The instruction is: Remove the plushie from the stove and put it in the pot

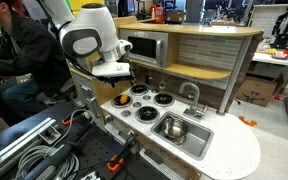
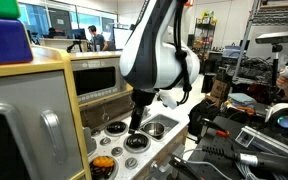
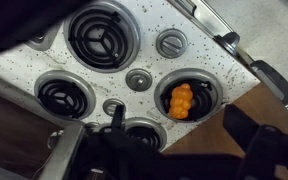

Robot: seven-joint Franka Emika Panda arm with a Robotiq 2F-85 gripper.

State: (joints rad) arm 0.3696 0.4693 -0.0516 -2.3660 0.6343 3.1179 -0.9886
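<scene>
I will next move my gripper down toward the black burner with its fingers open around the orange plushie (image 1: 122,100) (image 3: 185,100), because the plushie is still below and beyond the fingers.
The orange plushie (image 3: 185,100) lies on a black burner of the white speckled stove (image 3: 44,62), at the right in the wrist view. It also shows in an exterior view (image 2: 102,162) on the nearest burner. My gripper (image 3: 184,150) is open and empty, hovering above the stove, with its dark fingers at the bottom of the wrist view. The plushie is well below the fingertips. In both exterior views the gripper (image 2: 135,126) (image 1: 115,78) hangs over the stove (image 1: 134,103). A small shiny pot (image 1: 172,127) appears to sit in the sink basin.
A steel sink (image 1: 192,139) with a faucet (image 1: 191,95) adjoins the burners. A grey microwave-like box (image 1: 144,47) stands behind them. Round knobs (image 3: 138,80) sit between the burners. A person (image 1: 14,55) sits behind the arm. Cables and clamps lie by the counter's front.
</scene>
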